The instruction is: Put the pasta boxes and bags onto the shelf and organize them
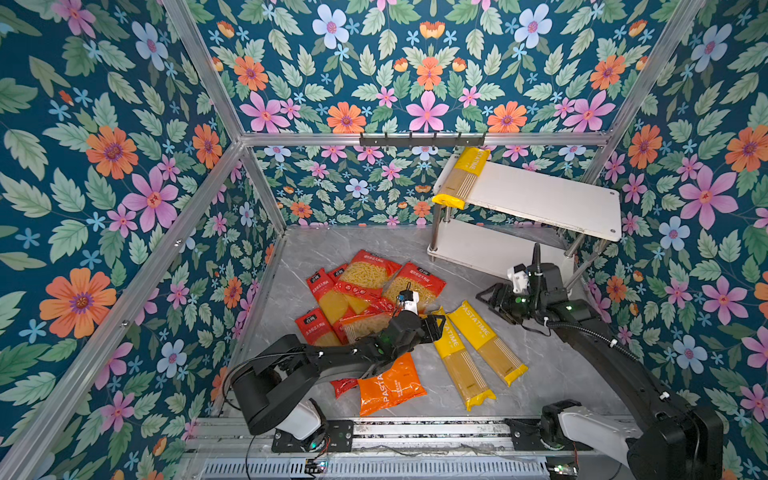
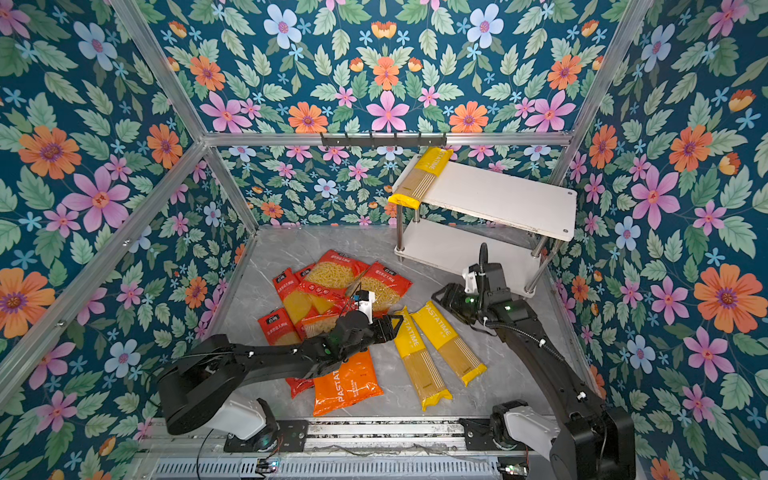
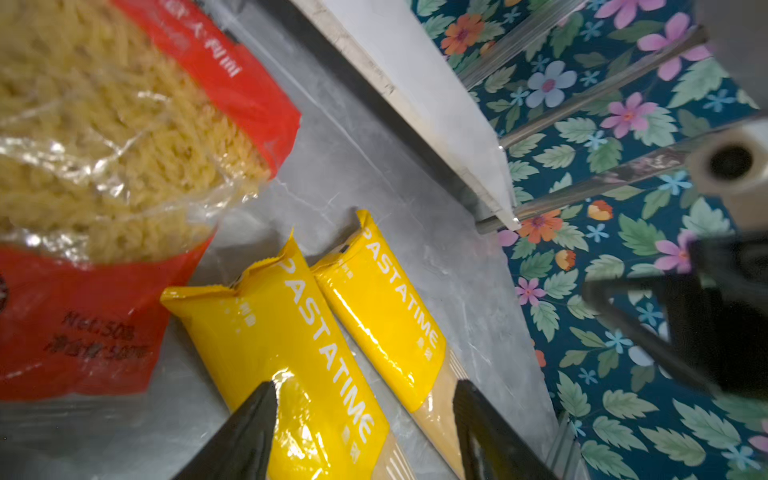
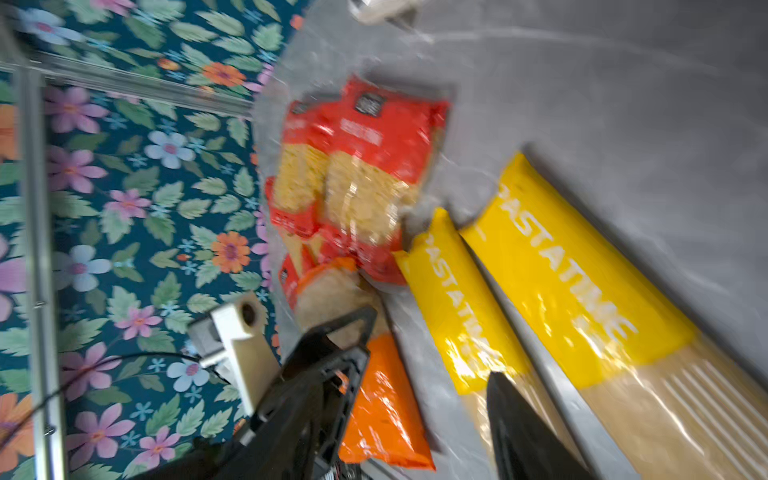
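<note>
I will next move my right gripper down and back onto the inner edge of the yellow pack (image 1: pixel 464 348) (image 4: pixel 523 369) by my left gripper, because the gap between the packs leaves it open.
The shelf (image 1: pixel 540 199) (image 2: pixel 498 195) stands back right, with one yellow spaghetti pack (image 1: pixel 461 178) lying on the left end of its top board. Two more yellow packs (image 1: pixel 461 361) (image 1: pixel 490 340) lie side by side on the table. Red macaroni bags (image 1: pixel 368 274) and red spaghetti packs (image 1: pixel 328 299) are piled at the left, with an orange bag (image 1: pixel 390 384) in front. My left gripper (image 1: pixel 440 322) (image 3: pixel 365 415) is open, its jaws straddling the yellow packs (image 3: pixel 324 374). My right gripper (image 1: pixel 484 299) (image 4: pixel 415 436) hovers open and empty in front of the shelf.
A black hook rail (image 1: pixel 422 139) hangs on the back frame above the shelf. Flowered walls close in the grey table (image 1: pixel 561 374) on three sides. The shelf's lower board (image 1: pixel 478 249) is bare.
</note>
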`<act>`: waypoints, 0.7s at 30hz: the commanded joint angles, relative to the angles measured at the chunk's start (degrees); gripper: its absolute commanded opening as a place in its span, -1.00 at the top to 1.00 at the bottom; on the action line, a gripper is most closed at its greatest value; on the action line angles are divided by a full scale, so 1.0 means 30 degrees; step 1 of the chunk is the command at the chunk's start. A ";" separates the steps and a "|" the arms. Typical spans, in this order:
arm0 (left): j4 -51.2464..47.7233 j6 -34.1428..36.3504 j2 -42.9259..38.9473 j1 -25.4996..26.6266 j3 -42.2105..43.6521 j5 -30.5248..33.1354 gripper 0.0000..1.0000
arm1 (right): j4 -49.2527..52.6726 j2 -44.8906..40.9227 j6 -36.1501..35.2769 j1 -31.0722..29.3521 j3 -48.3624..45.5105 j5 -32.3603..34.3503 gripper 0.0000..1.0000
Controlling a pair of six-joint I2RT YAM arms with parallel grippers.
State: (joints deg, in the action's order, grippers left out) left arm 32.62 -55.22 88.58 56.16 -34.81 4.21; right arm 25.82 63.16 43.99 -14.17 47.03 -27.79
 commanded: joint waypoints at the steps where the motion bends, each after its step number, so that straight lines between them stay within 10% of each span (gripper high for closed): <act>1: 0.0486 -0.1862 0.1336 0.0302 -0.0118 0.0166 -0.36 | 0.0014 0.0111 -0.0366 -0.0931 -0.1697 0.0251 -0.28; 21: -0.1300 -0.2321 0.4001 -0.0718 -0.1600 -0.0995 -0.12 | -0.5755 0.6959 -0.0434 -0.3216 -0.4678 -0.2012 -0.05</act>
State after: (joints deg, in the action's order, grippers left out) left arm 31.29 -64.07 101.32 55.11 -39.92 0.58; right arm 13.13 82.59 40.40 -23.09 34.02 -32.58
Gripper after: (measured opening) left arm 0.559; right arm 0.536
